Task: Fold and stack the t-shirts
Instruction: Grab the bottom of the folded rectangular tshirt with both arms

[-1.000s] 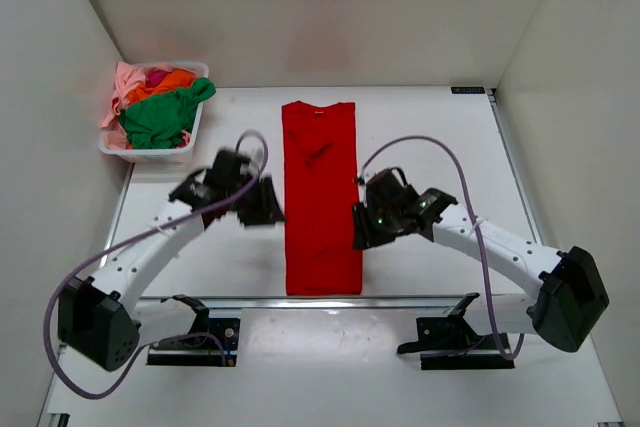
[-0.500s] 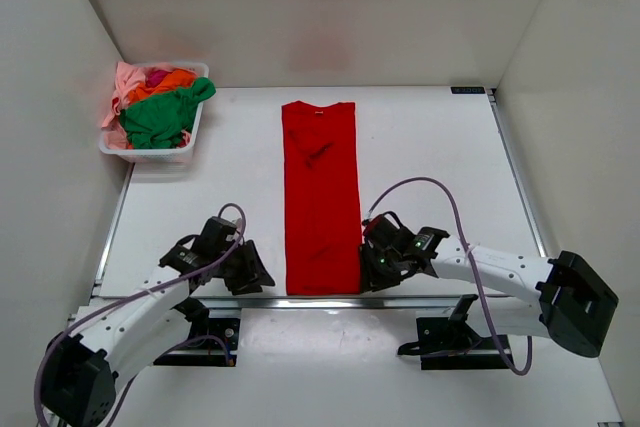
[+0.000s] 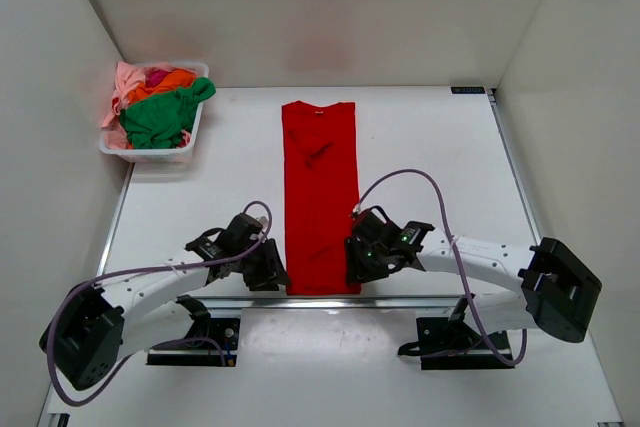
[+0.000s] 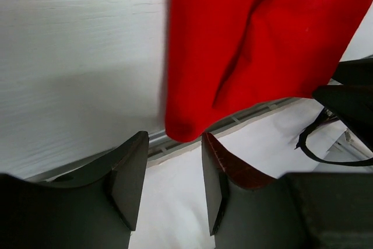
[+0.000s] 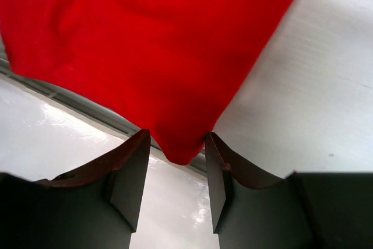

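The red t-shirt's near corner on the basket side only reaches the spread fingers, so my left gripper will first move toward the red t-shirt (image 3: 320, 187) to close on that corner.
The red t-shirt (image 3: 320, 187) lies flat as a long narrow strip down the middle of the table, collar at the far end. My left gripper (image 3: 273, 270) is open at its near left corner; in the left wrist view that corner (image 4: 182, 125) sits just at the tips of the spread fingers (image 4: 127, 170). My right gripper (image 3: 354, 263) is open at the near right corner; in the right wrist view that corner (image 5: 179, 147) hangs between the spread fingers (image 5: 131, 167). Neither gripper has closed on the cloth.
A white plastic basket (image 3: 146, 154) at the far left holds green (image 3: 158, 119), orange and pink shirts. The table's near edge with its metal rail (image 5: 87, 109) runs right under the shirt's hem and both grippers. White walls stand on three sides.
Both grippers came from the shirt's mid-length sides down to the near edge, then moved inward onto the shirt's two near corners. The shirt has not moved.
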Motion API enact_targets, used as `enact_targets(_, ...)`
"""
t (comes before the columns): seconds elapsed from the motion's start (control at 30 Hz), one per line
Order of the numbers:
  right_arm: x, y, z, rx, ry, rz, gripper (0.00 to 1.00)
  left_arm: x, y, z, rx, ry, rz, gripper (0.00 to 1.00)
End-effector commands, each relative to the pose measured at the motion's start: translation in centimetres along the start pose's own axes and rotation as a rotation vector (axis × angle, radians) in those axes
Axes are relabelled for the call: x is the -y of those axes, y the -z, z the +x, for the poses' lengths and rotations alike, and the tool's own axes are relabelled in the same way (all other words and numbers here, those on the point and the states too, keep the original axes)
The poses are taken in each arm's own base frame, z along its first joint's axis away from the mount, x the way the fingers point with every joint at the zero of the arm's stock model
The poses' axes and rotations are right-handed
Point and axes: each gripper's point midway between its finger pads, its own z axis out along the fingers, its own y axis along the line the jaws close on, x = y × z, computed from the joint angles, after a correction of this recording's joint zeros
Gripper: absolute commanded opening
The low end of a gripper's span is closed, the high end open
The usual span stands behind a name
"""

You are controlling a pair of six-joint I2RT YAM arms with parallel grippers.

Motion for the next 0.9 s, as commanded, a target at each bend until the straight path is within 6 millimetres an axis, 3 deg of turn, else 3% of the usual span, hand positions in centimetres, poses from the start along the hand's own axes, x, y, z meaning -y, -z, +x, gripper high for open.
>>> enact_targets(0.0,-1.4,0.3,-1.4,0.048,-0.005,-0.021,0.40,1.9,-0.3,-1.0,0.049,-0.018,0.050,0.52)
enact_targets(0.07,-1.3,0.1,-1.0,0.038,-0.003,-0.008,0.38,2.0,-0.5,-1.0,0.051,-0.024,0.054,0.40)
enact_targets(0.23,-0.6,-0.4,-0.1,-0.010,-0.011,-0.002,0.37,2.5,-1.2,-0.4,0.023,-0.037,0.046,0.35)
enact_targets(0.27,-0.5,-0.7,0.2,-0.019,-0.002,0.004,0.35,2.7,-1.4,-0.2,0.020,-0.042,0.050,0.28)
enact_targets(0.33,-0.3,-0.8,0.2,-0.023,-0.004,0.007,0.14,2.3,-1.7,0.2,-0.001,-0.046,0.023,0.07)
enact_targets(0.4,0.1,-0.8,0.4,-0.021,-0.023,0.017,0.00,2.2,-1.6,0.1,-0.002,-0.064,0.001,0.00)
enact_targets(0.5,1.1,0.2,0.1,0.017,-0.071,-0.005,0.01,1.2,-1.2,0.0,-0.001,-0.072,-0.030,0.00)
enact_targets(0.63,3.1,0.5,1.2,0.011,-0.109,-0.005,0.00,0.3,-0.9,0.7,-0.018,-0.070,-0.042,0.00)
enact_targets(0.87,3.2,0.4,2.4,0.004,-0.122,-0.068,0.00,0.2,-0.7,1.3,-0.045,-0.069,-0.042,0.00)
